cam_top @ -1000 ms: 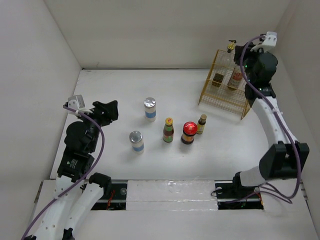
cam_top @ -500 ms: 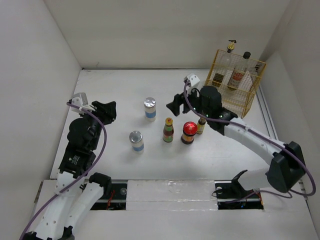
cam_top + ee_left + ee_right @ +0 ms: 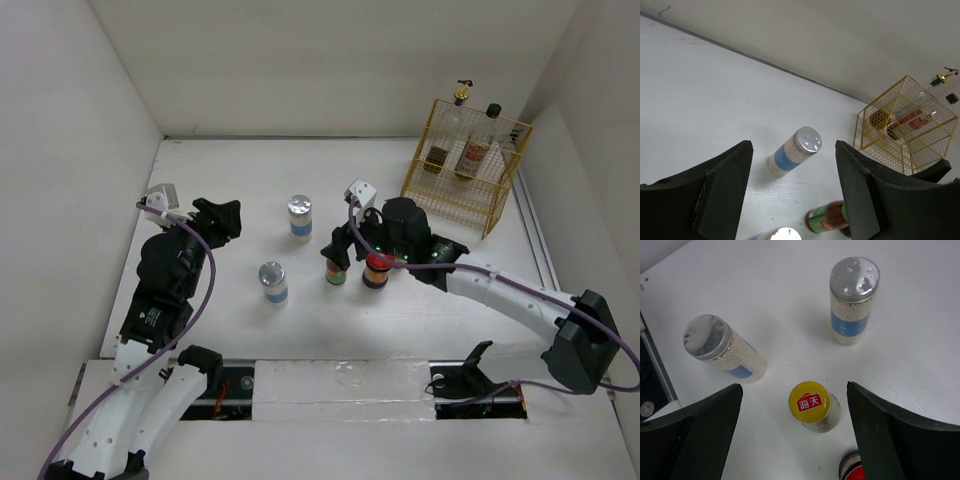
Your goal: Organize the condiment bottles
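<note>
My right gripper, its open fingers still high astride the yellow cap, moves down past the cap next and closes around the sauce bottle's upper part [image 3: 816, 409].
Two white-blue silver-lidded shakers [image 3: 300, 217] [image 3: 273, 283] stand mid-table, with a yellow-capped sauce bottle [image 3: 336, 265] and a red-lidded dark jar [image 3: 376, 270] to their right. My right gripper [image 3: 338, 248] hovers open over the yellow cap [image 3: 809, 402], its jaws wide on either side and touching nothing. My left gripper [image 3: 222, 216] is open and empty, left of the far shaker [image 3: 792, 152]. In the yellow wire basket [image 3: 440, 195] stand a gold-spout clear bottle [image 3: 461, 98] and a black-capped bottle [image 3: 490, 115]. The right arm hides the small brown-capped bottle.
The basket sits at the back right corner, close to the right wall. White walls enclose the table on three sides. The arm bases and a rail run along the near edge [image 3: 340, 385].
My right arm swung from the basket to the middle of the table, opened, and came down over the yellow-capped bottle. The left gripper shifted slightly toward the shakers.
</note>
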Motion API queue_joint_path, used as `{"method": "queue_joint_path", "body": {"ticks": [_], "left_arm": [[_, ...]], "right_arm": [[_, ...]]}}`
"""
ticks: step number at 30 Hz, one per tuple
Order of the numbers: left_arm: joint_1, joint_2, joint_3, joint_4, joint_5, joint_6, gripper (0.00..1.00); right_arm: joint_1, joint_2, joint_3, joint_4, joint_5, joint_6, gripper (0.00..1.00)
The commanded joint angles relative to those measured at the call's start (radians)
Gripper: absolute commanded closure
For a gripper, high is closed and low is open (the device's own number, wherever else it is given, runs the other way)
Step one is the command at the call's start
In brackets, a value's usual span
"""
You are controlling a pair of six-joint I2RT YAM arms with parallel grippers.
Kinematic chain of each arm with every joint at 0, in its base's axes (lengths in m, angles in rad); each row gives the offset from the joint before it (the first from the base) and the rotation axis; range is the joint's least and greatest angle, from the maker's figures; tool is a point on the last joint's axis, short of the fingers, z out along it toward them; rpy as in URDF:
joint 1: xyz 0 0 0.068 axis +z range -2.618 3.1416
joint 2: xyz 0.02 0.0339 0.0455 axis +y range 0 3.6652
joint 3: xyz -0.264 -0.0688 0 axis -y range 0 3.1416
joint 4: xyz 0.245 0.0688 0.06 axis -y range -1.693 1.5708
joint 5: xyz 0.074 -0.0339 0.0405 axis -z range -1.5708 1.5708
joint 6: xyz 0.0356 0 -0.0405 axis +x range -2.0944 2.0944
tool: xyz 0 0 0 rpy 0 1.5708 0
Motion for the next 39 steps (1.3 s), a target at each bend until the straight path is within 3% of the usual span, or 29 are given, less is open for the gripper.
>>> {"method": "queue_joint_path", "body": {"ticks": [1,6,10,11,12,15,16,19,24,28,39], "left_arm": [[0.005,-0.008,0.008,0.039,0.011,0.008,0.37],[0.005,-0.017,0.008,0.039,0.02,0.008,0.36],[0.005,-0.008,0.008,0.039,0.02,0.008,0.36],[0.005,-0.008,0.008,0.039,0.02,0.008,0.36],[0.005,-0.019,0.008,0.039,0.02,0.008,0.36],[0.005,-0.01,0.008,0.039,0.02,0.008,0.36],[0.005,-0.01,0.008,0.039,0.02,0.008,0.36],[0.005,-0.01,0.008,0.039,0.02,0.008,0.36],[0.005,-0.01,0.008,0.039,0.03,0.008,0.36],[0.005,-0.019,0.008,0.039,0.03,0.008,0.36],[0.005,-0.043,0.008,0.039,0.042,0.008,0.36]], "right_arm": [[0.017,0.007,-0.011,0.001,0.07,0.008,0.1],[0.017,0.018,-0.061,0.059,0.162,0.031,0.11],[0.017,0.088,-0.061,0.116,0.133,0.031,0.25],[0.017,0.097,-0.061,0.136,0.133,0.031,0.29],[0.017,0.097,-0.061,0.153,0.133,0.031,0.43],[0.017,0.097,-0.107,0.271,0.121,0.063,0.54],[0.017,0.097,-0.116,0.295,0.121,0.074,0.66],[0.017,0.079,-0.103,0.322,0.133,0.074,0.8],[0.007,-0.062,-0.012,0.322,0.246,0.037,0.8],[-0.092,-0.116,0.058,0.34,0.323,0.037,0.8],[-0.459,0.013,0.262,0.377,0.369,0.022,0.81]]}}
